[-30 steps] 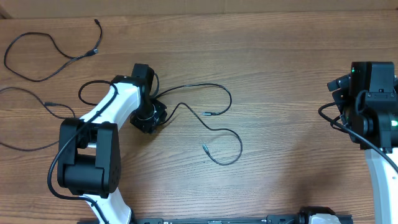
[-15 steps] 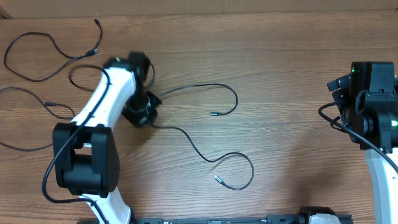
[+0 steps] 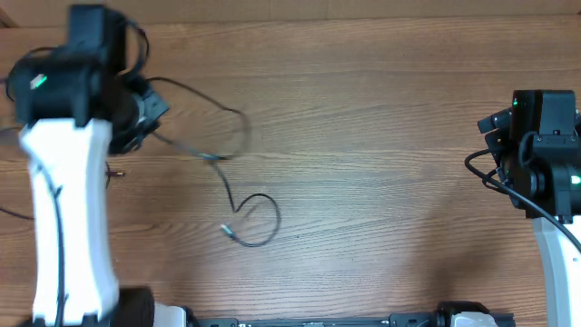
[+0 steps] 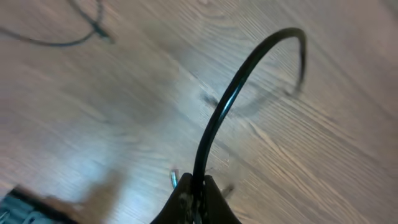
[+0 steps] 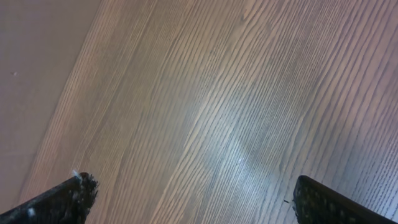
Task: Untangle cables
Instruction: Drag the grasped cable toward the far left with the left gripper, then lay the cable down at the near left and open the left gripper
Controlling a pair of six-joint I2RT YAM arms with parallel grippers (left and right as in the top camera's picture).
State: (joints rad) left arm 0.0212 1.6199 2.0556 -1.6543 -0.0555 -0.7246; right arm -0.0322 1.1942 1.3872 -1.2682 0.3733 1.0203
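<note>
My left gripper will move back, to the left in the overhead view, and let go of the cable there, because the near wood (image 3: 14, 259) beside the white link is bare.
My left gripper (image 3: 143, 113) is raised at the far left of the table and blurred by motion. In the left wrist view it (image 4: 198, 194) is shut on a thin black cable (image 4: 219, 115) that arcs up and away from the jaws. In the overhead view this cable (image 3: 238, 127) trails right from the gripper, curves down into a small loop (image 3: 270, 222) and ends in a plug (image 3: 225, 231) on the table. A second cable (image 4: 81, 38) lies on the wood in the left wrist view. My right gripper (image 5: 196, 199) is open and empty above bare wood.
The wooden table (image 3: 381, 182) spans the view. The left arm's white link (image 3: 68, 218) covers the table's left side and hides the other cables there; a small plug end (image 3: 113, 172) shows beside it. The right arm (image 3: 537, 150) stands at the right edge.
My left arm has swung up and to the far left, dragging the held cable with it. The cable's loose loop and plug slid left across the table. The right arm has not moved.
</note>
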